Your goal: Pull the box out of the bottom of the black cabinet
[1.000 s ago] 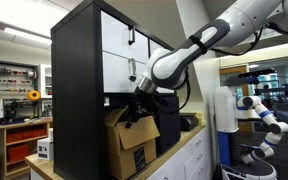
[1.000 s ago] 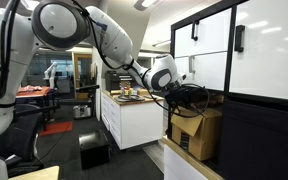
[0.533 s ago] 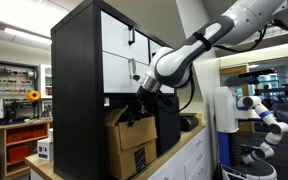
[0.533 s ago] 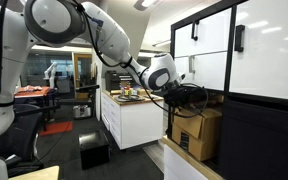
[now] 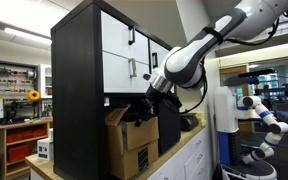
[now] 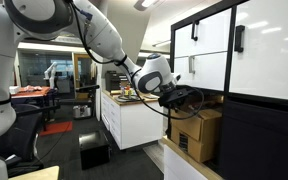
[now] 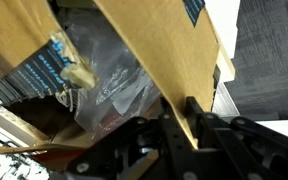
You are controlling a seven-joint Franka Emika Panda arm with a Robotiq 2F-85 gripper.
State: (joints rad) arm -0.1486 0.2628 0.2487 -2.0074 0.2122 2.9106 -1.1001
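Observation:
The box is still in the cabinet, so my gripper will next pull back to the open space before the box point(image 5: 130, 142) and release the flap there.
The brown cardboard box point(image 5: 130, 142) stands in the dark lower compartment of the black cabinet point(image 5: 76, 80), sticking out past its front, with a small label on its side. It also shows in an exterior view point(image 6: 198, 131) below the cabinet's white fronts point(image 6: 209, 42). My gripper point(image 5: 148, 97) is shut on one of the box's top flaps. In the wrist view the flap point(image 7: 159, 45) runs down between my gripper's fingers point(image 7: 182, 112), and clear plastic wrapping point(image 7: 104, 85) lies inside the box.
The cabinet stands on a light counter point(image 5: 179, 155). A white counter unit with items on it point(image 6: 127, 115) and a dark crate on the floor point(image 6: 94, 150) are nearby. Another robot arm point(image 5: 259, 115) stands at the back.
My gripper has moved a little away from the cabinet, and the box has slid a little way out of the lower compartment.

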